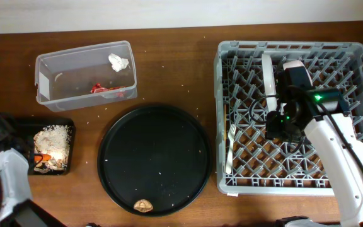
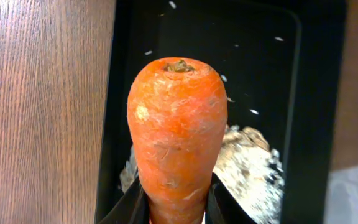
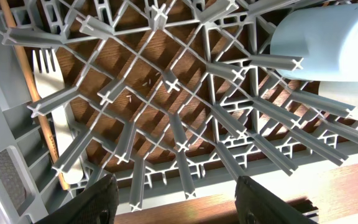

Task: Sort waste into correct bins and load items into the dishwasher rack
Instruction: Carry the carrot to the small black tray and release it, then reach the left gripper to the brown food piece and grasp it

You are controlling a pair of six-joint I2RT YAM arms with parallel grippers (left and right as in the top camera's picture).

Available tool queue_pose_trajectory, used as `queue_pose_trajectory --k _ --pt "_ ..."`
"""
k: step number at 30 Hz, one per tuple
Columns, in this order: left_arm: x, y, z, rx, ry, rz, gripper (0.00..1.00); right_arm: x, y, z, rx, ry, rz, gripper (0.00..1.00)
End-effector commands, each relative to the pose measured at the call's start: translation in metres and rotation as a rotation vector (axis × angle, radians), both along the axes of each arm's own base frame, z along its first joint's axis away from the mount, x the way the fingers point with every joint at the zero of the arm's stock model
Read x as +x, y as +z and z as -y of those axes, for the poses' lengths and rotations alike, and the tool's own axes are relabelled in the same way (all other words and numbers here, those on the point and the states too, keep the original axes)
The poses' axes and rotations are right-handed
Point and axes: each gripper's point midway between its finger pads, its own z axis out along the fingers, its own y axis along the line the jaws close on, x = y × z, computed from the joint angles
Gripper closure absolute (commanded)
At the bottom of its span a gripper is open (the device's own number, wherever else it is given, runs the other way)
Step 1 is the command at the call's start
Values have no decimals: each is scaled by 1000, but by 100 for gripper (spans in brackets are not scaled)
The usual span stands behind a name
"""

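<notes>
Next, my left gripper lowers toward the scraps' near edge (image 2: 128,173) and releases the orange carrot (image 2: 178,130), since it already hangs over the shallow black food scraps tray.
My left gripper (image 1: 33,157) (image 2: 176,202) is shut on the orange carrot (image 2: 178,130) and holds it over the shallow black tray (image 1: 70,165) (image 2: 260,68), which holds beige food scraps (image 1: 52,142) (image 2: 247,162). The clear tub (image 1: 43,63) holds the white tissue (image 1: 118,62) and the red wrapper (image 1: 106,89). My right gripper (image 1: 276,129) (image 3: 176,193) is open and empty over the grey rack (image 1: 282,183) (image 3: 166,81). The rack holds an upright white plate (image 1: 268,75), the white fork (image 1: 230,148) (image 3: 58,124), the chopstick (image 1: 225,123) (image 3: 30,87) and a light blue cup (image 3: 319,40).
A large round black tray (image 1: 153,161) lies between the bins and the rack, with a small brown lump (image 1: 144,205) near its front edge. White crumbs are scattered over the wooden table. The pink bowl and cream cup are out of view.
</notes>
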Motion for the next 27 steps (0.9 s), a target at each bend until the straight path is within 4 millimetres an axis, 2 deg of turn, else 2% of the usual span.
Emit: queue_pose_trajectory --k 1,7,10,13,17,19,22,25,27 --pt "2 -10 -11 11 8 -39 92 -1 -2 5 -16 -9 -5 36" --pt "-1 -37 -10 -33 8 -102 91 -1 -2 5 -16 -10 -5 37" --pt "-2 -45 -9 -47 8 -120 86 -2 -2 5 -16 -10 -7 36" --pt "-3 -47 -8 -53 7 -128 74 -3 -2 5 -17 -10 -10 36" --pt "0 -48 -4 -74 -2 -115 70 -3 -2 5 -17 -10 -12 37" --pt "0 -49 -3 -83 -6 -111 61 -3 -2 5 -17 -9 -12 36" --pt "0 -44 -2 -86 -9 -116 40 -3 -2 5 -17 -9 -13 36" --pt "3 -27 -4 -76 -9 -103 37 -3 -2 5 -17 -9 -12 36" --pt "7 -6 -4 -66 -15 -74 37 -3 -2 5 -17 -9 -12 36"
